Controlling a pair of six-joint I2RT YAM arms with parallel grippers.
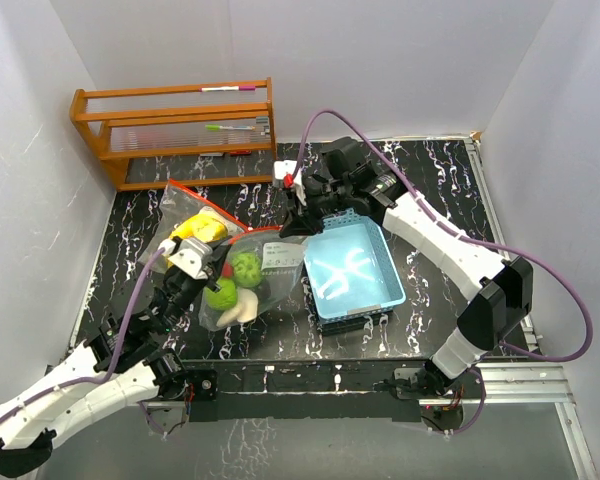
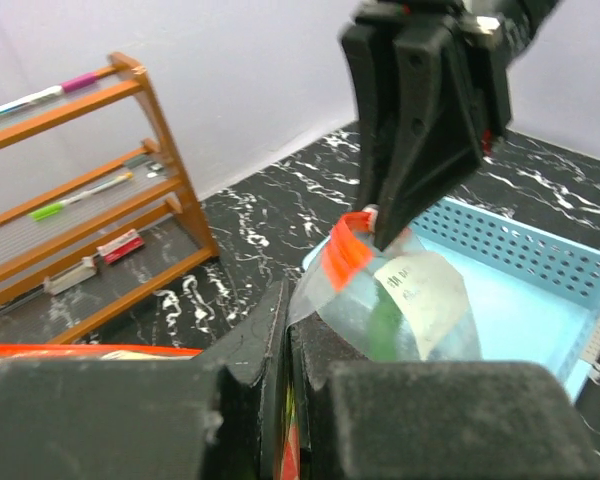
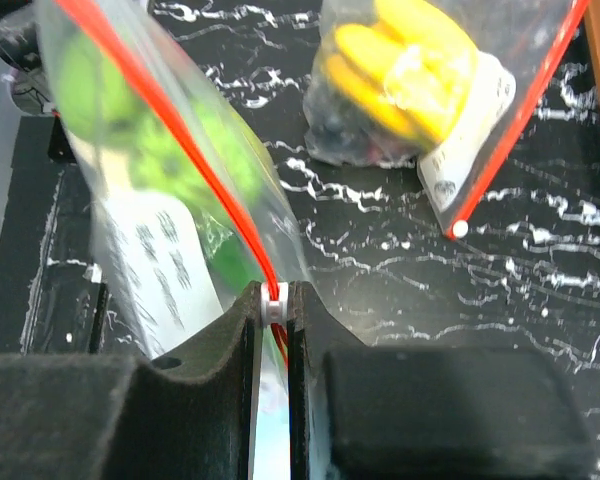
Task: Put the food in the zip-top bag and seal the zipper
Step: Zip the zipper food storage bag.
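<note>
The red-orange zipper bends between the robot's grippers, so the right gripper will move away from the left gripper, over the basket's far end (image 1: 332, 226), and then let go of the slider.
The zip-top bag (image 1: 265, 265) lies between the two arms, left of the blue basket, lifted at both ends. The food shows through it: lime-green balls (image 1: 246, 266) and a pale piece (image 1: 234, 312). My left gripper (image 1: 212, 264) is shut on the bag's near-left edge (image 2: 310, 300). My right gripper (image 1: 298, 226) is shut on the small white slider (image 3: 273, 305) of the red-orange zipper (image 3: 170, 110) at the bag's far end. Green food (image 3: 110, 95) sits just behind the strip. In the left wrist view the right gripper (image 2: 380, 228) pinches the zipper (image 2: 345, 250) above the bag (image 2: 410, 320).
A second clear bag with yellow pieces (image 1: 195, 228) lies just left of the task bag, also seen in the right wrist view (image 3: 400, 70). The blue basket (image 1: 385, 275) stands to the right. A wooden rack (image 1: 170, 130) stands at the back left.
</note>
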